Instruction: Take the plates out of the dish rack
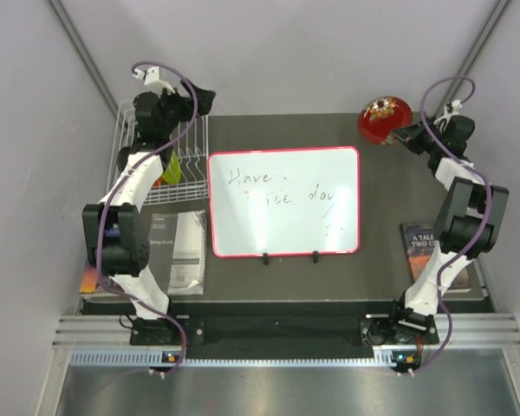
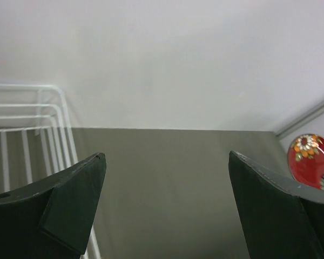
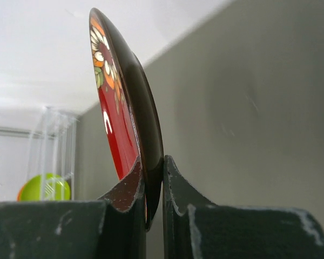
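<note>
My right gripper draws back next and lowers the red plate (image 1: 384,121) beside the whiteboard, where the table is empty, before it opens.
The white wire dish rack (image 1: 130,130) stands at the table's back left, with a lime green plate (image 1: 172,165) and an orange plate (image 1: 159,181) upright in it. My left gripper (image 1: 199,102) hovers above the rack's right side, open and holding nothing. In the left wrist view its fingers (image 2: 70,194) spread wide over bare table, with the rack (image 2: 54,108) at left. My right gripper (image 1: 407,134) is shut on the rim of a red plate (image 1: 384,121) at the back right. The right wrist view shows this plate (image 3: 119,108) on edge between the pads (image 3: 130,186).
A red-framed whiteboard (image 1: 284,201) with handwriting lies in the middle of the table. A booklet (image 1: 178,251) lies in front of the rack and a book (image 1: 425,243) sits near the right arm. Pale walls close in the back and both sides.
</note>
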Motion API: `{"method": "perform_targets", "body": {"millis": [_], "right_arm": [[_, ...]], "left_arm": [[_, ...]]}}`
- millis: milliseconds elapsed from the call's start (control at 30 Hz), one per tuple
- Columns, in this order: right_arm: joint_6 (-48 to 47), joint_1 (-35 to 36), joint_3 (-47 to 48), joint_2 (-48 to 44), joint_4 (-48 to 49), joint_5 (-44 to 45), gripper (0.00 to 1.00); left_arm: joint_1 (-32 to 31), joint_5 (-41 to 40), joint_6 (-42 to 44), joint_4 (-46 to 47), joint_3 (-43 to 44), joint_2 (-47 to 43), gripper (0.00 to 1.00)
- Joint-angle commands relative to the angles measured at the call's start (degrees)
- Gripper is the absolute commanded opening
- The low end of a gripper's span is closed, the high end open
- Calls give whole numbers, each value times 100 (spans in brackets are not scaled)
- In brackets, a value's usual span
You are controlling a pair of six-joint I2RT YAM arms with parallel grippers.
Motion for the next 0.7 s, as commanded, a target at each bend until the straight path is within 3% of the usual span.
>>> {"method": "perform_targets", "body": {"millis": [0, 667], "right_arm": [[-519, 64, -198, -601, -423, 87, 0], [-1073, -208, -963, -479, -1425, 1229, 0]], "left_arm": [[-26, -825, 831, -482, -531, -548, 99], [-26, -1327, 1473, -658, -1481, -1067, 99]]}}
